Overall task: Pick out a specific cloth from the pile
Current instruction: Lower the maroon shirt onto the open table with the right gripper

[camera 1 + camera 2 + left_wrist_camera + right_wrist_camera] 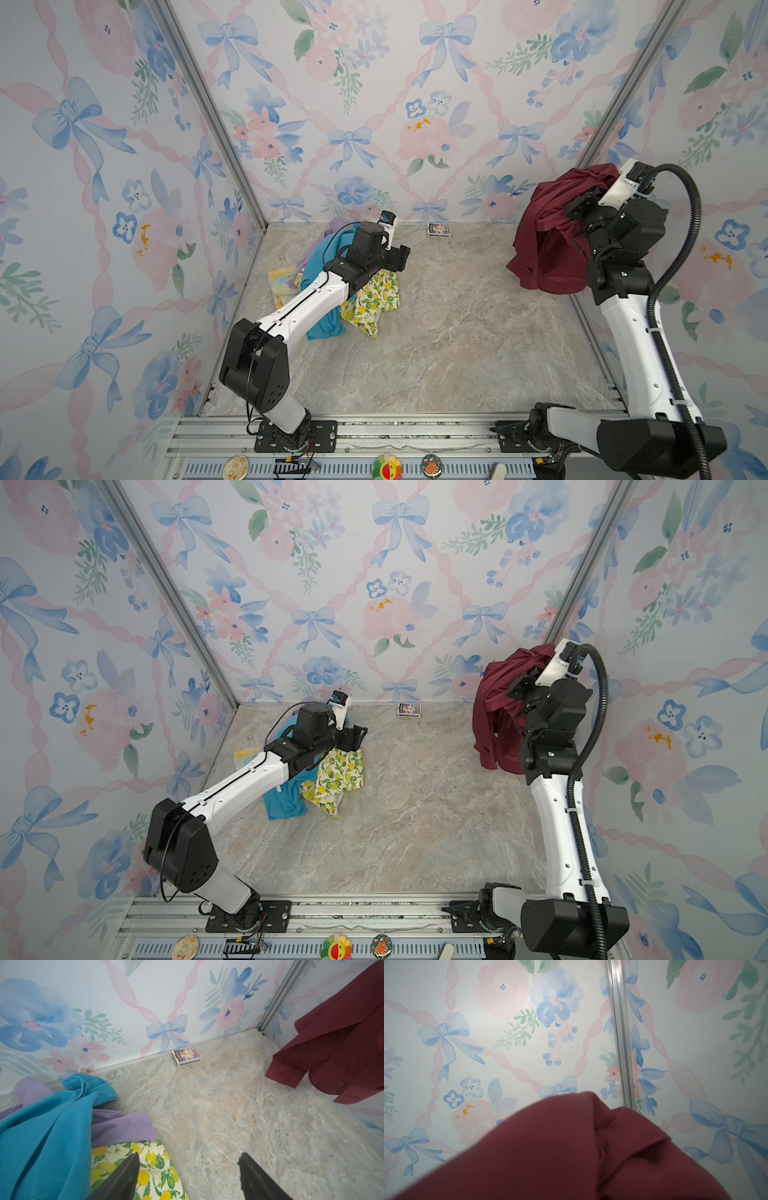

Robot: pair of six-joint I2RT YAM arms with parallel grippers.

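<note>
My right gripper needs to lower the maroon cloth next onto the bare table below it and release it there, since that spot is clear of the pile.
The cloth (pixel 544 232) (pixel 494 704), a big dark maroon shirt-like fabric, hangs at the back right corner, well apart from the pile. My raised right gripper (pixel 582 201) is shut on its top folds. In the right wrist view the cloth (pixel 550 1147) hides the jaws. Buttoned cuffs of the cloth (pixel 336 1043) dangle in the left wrist view. The pile sits at the back left: teal-blue (pixel 328 307) (pixel 47 1126), lilac (pixel 120 1126), lemon-print (pixel 374 299) (pixel 338 777) and pale yellow (pixel 282 278) cloths. My left gripper (pixel 401 257) (pixel 189 1155) hovers open over the pile's right edge, holding nothing.
A small blue card box (pixel 439 230) (pixel 409 710) (pixel 186 1056) lies against the back wall between the pile and the maroon cloth. Flowered walls close in the marble-look table (pixel 457 332) on three sides. A metal rail (pixel 395 432) with both arm bases runs along the front.
</note>
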